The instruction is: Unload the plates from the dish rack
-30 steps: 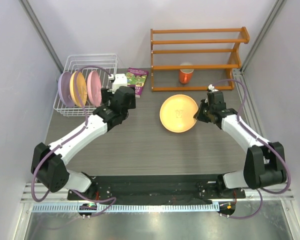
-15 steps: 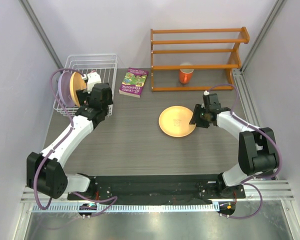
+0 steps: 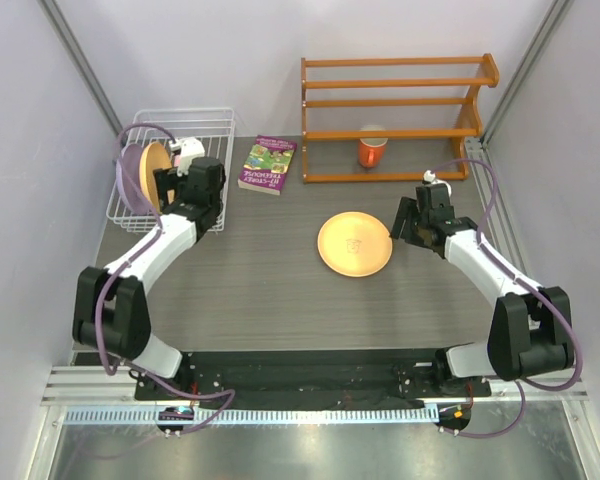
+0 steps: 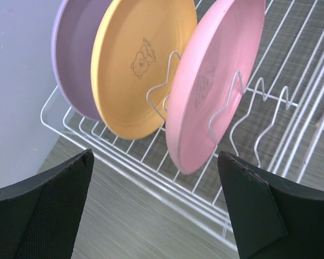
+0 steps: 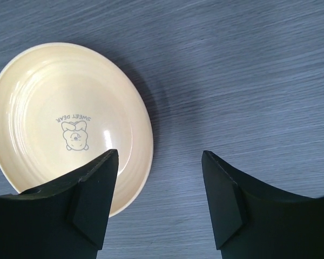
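Next, my left gripper moves closer in, fingers astride the rim to close, since the pink plate's near rim still stands beyond my fingers.
Three plates stand on edge in the white wire dish rack: lavender, yellow-orange and pink. My left gripper is open just in front of the rack's near rail, with the pink plate's lower edge ahead between the fingers, untouched. From above, the left gripper hides the pink plate in the rack. Another yellow plate lies flat on the table. My right gripper hangs open over that plate's right rim, holding nothing.
An orange wooden shelf stands at the back with an orange mug on its lowest level. A purple and green book lies between the rack and the shelf. Walls close in on both sides.
The right gripper set the yellow plate flat on the table, opened and drew back to the right. The left arm swung left to the rack's front.
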Motion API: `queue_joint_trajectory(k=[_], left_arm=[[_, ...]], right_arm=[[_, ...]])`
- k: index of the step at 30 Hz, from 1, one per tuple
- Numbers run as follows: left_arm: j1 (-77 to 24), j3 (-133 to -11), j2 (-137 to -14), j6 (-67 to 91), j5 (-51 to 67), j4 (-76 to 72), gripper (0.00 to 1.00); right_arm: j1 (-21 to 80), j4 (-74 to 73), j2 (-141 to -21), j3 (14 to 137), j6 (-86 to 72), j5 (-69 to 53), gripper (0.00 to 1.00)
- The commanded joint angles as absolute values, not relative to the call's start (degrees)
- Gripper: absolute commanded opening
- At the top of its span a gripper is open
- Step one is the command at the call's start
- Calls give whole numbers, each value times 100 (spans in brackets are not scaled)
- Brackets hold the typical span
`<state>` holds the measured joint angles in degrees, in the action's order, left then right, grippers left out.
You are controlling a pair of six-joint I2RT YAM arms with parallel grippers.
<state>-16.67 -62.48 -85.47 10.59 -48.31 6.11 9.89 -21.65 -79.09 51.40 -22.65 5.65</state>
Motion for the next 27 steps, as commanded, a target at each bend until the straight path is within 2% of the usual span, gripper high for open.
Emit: queue_joint_trajectory(k=[1, 7, 12, 16, 17, 20, 22, 23, 25, 27], left_arm=[[-1617, -6644, -9043, 528, -5519, -429, 94], [-1617, -6934, -9922, -174, -6187, -1176, 85], [-1617, -7022, -10326, -378, -6600, -1512, 73], [-1617, -7049, -10415, -404, -6627, -1556, 52], [-1617, -7084, -10415, -404, -6644, -1503, 43], [-1617, -7075, -10310, -352, -6645, -1442, 24], [-1626, -7066, -10214, -334, -6671, -1415, 15], [-1635, -7058, -10178, -343, -6706, -1406, 7], [-1652, -7040, -10125, -378, -6767, -1450, 0], [-1670, -7031, -10020, -483, -6838, -1529, 0]], right_arm=[[967, -2241, -7638, 5256, -2136, 888, 70], [967, -2241, -7743, 5221, -2145, 809, 70], [958, -2233, -7831, 5194, -2171, 747, 70], [967, -2241, -7831, 5177, -2153, 738, 70], [975, -2233, -7840, 5168, -2162, 747, 70], [975, -2232, -7866, 5168, -2171, 747, 70], [967, -2224, -7901, 5168, -2180, 738, 70], [967, -2224, -7919, 5168, -2180, 730, 70], [967, -2224, -7936, 5159, -2180, 703, 70], [967, -2215, -7937, 5142, -2188, 694, 70]])
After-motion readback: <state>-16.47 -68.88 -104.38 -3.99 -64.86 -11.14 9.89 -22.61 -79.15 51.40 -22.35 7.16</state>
